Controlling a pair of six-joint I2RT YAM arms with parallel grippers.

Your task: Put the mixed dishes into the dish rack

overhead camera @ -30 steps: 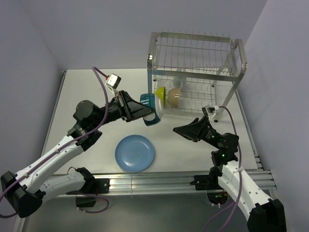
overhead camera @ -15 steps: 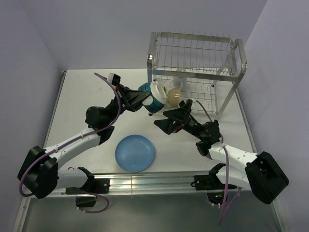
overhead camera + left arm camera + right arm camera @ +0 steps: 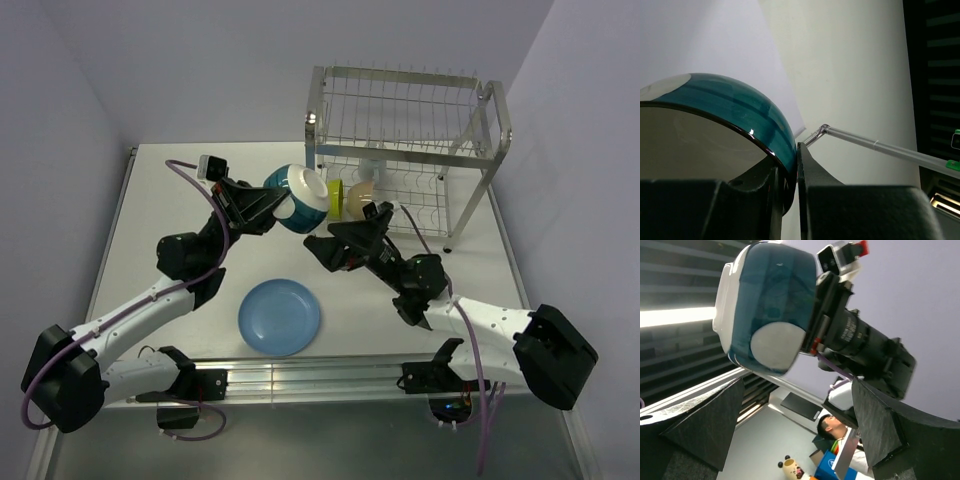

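The blue plate [image 3: 280, 316] is flat and empty, so my left gripper will next move back and down onto it, turn the tipped bowl level and let go of the bowl there.
My left gripper [image 3: 270, 206] is shut on the rim of the dark bowl with white inside [image 3: 300, 196] and holds it in the air, left of the dish rack [image 3: 400, 110]. In the left wrist view the teal bowl wall [image 3: 740, 107] is pinched between my fingers [image 3: 812, 175]. My right gripper [image 3: 335, 247] is open and empty, pointing up just below the bowl. In the right wrist view the bowl's base [image 3: 772, 347] is above my open gripper [image 3: 795, 425]. The lime-green bowl [image 3: 333, 196] and the cream bowl [image 3: 358, 201] stand in the rack's lower tier. The blue plate [image 3: 280, 316] lies flat near the table's front.
A pale mug-like shape [image 3: 372, 170] sits behind the bowls in the lower tier, partly hidden by wires. The rack's upper tier [image 3: 400, 100] holds nothing visible. The table's left edge [image 3: 125, 200] meets the wall. The two arms are close together in front of the rack.
My left gripper has carried the bowl up and to the left, away from the rack's lower tier. My right arm has swung in from the right and now sits under the bowl.
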